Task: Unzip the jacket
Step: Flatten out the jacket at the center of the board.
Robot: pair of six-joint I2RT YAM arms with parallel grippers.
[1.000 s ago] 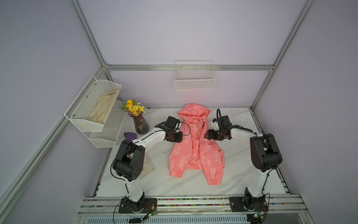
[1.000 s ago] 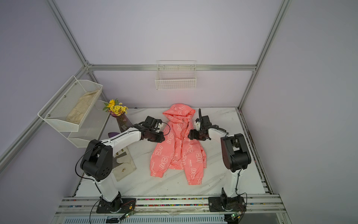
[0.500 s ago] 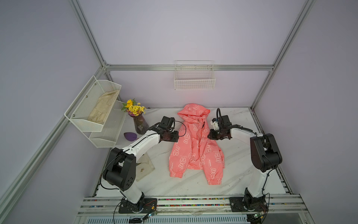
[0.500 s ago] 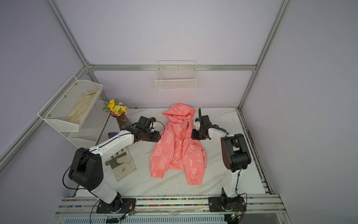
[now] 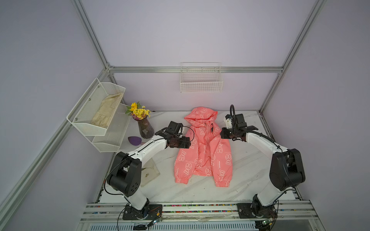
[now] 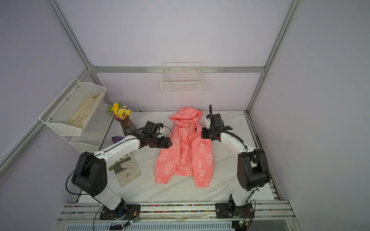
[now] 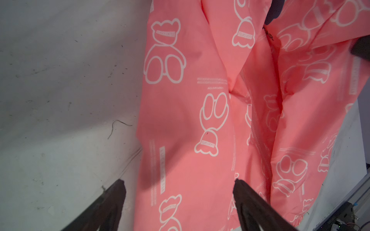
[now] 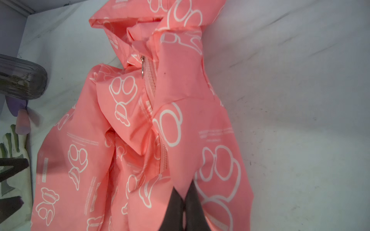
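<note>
Next, my right gripper pulls the jacket's fold away from the zipper toward the bare tabletop beside the jacket's shoulder and releases it there, because the jacket's front lies bunched.
The coral-pink jacket lies face up on the white table, hood toward the back wall. Its silver zipper pull sits high at the collar, with the zipper closed below it. My left gripper is open, low over the jacket's sleeve on the left side, with nothing between its fingers. My right gripper is shut on a fold of jacket fabric at the right shoulder.
A vase of yellow flowers and a purple object stand left of the jacket. A white mesh shelf holds a beige cloth. A wire basket hangs on the back wall. A flat clear bag lies under the left arm.
My left gripper has opened and its arm has drawn back toward the left edge of the jacket. My right gripper has shut on the jacket's shoulder fabric.
</note>
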